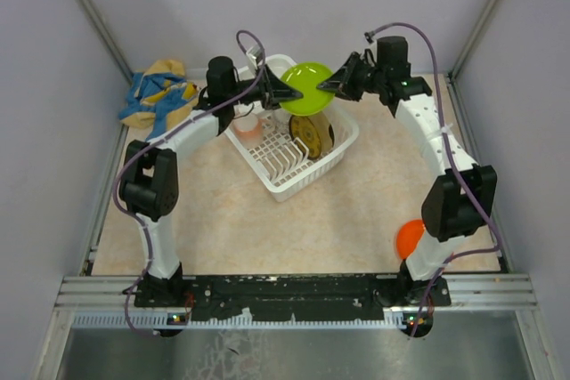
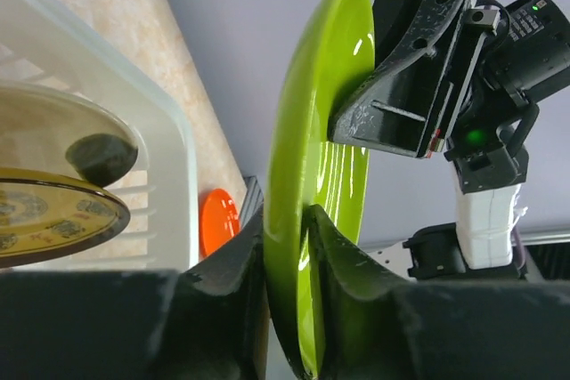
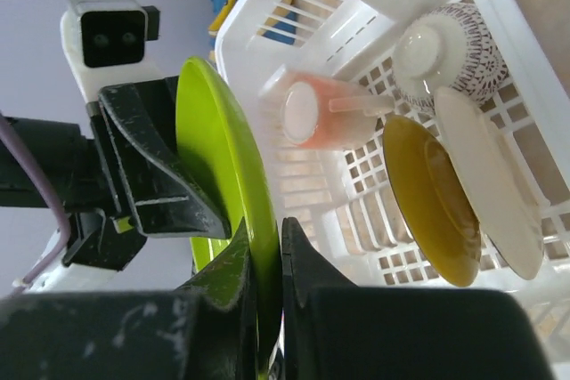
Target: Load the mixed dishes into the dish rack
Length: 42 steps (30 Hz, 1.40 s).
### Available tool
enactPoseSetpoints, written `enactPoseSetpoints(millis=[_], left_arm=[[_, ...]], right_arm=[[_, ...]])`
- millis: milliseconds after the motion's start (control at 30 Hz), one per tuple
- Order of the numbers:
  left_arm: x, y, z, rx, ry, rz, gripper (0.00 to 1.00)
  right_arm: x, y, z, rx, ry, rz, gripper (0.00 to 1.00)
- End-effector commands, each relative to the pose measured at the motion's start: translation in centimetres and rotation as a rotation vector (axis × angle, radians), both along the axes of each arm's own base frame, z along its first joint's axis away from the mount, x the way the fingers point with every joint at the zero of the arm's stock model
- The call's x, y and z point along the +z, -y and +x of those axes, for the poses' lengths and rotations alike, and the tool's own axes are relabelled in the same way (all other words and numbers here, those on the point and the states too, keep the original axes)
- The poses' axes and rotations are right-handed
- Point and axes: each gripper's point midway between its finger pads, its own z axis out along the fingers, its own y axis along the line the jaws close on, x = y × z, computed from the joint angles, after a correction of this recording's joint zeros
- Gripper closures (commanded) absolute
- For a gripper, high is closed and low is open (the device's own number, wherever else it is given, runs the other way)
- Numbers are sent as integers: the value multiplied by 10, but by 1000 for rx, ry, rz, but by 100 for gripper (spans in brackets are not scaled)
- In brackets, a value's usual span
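The right gripper tips down next, lowers back to the free slot beside the brown-yellow plate and releases, since that slot is below it, toward my base.
The lime-green plate (image 1: 305, 88) is held above the white dish rack (image 1: 294, 186), its face up towards the top camera. My left gripper (image 1: 292, 95) is shut on its left rim (image 2: 289, 220). My right gripper (image 1: 326, 86) is shut on its right rim (image 3: 265, 238). Both grips show in the wrist views, on the plate (image 2: 303, 175) (image 3: 218, 140). In the rack (image 3: 534, 51) are the pink cup (image 3: 316, 113), the white patterned bowl (image 3: 450, 42), the brown-yellow plate (image 3: 432, 198) and the cream plate (image 3: 490, 184). The orange plate (image 1: 410, 238) lies on the table by the right arm's base.
The blue and yellow cloth (image 1: 158, 93) lies at the far left, left of the rack. Grey walls close in the table at the back and sides. The rack's plate-slot ribs (image 1: 280, 162) face the near side.
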Motion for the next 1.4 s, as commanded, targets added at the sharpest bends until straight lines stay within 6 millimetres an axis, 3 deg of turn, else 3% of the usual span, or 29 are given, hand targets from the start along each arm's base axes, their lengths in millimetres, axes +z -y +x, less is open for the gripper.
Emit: enactPoseSetpoints(millis=[0, 100, 200, 233, 267, 400, 533, 667, 1033, 1200, 1367], left_arm=[[17, -2, -9, -18, 79, -20, 68], [8, -20, 4, 62, 82, 63, 45], [-2, -55, 22, 188, 81, 178, 26], [-6, -71, 28, 234, 74, 218, 4], [-4, -87, 31, 278, 81, 251, 0], [-12, -158, 46, 490, 70, 388, 0], [-8, -199, 44, 601, 87, 454, 0], [-2, -212, 42, 617, 94, 445, 0], [-11, -212, 35, 582, 56, 398, 0], [-20, -209, 27, 569, 28, 380, 0], [-20, -212, 22, 576, 33, 400, 0]], right_arm=[[13, -15, -1, 38, 41, 26, 100], [20, -9, 0, 26, 83, -17, 100], [26, -3, 2, 17, 140, -82, 100], [29, 0, 2, 15, 162, -108, 100], [32, 2, 3, 13, 184, -136, 100], [23, 5, 3, 42, 216, -303, 100], [17, -12, -2, 130, 324, -569, 100], [10, -19, 0, 136, 365, -721, 100], [-23, -31, -2, 139, 463, -1092, 100], [-34, -43, -6, 131, 527, -1107, 100], [-45, -43, -7, 116, 553, -1135, 100]])
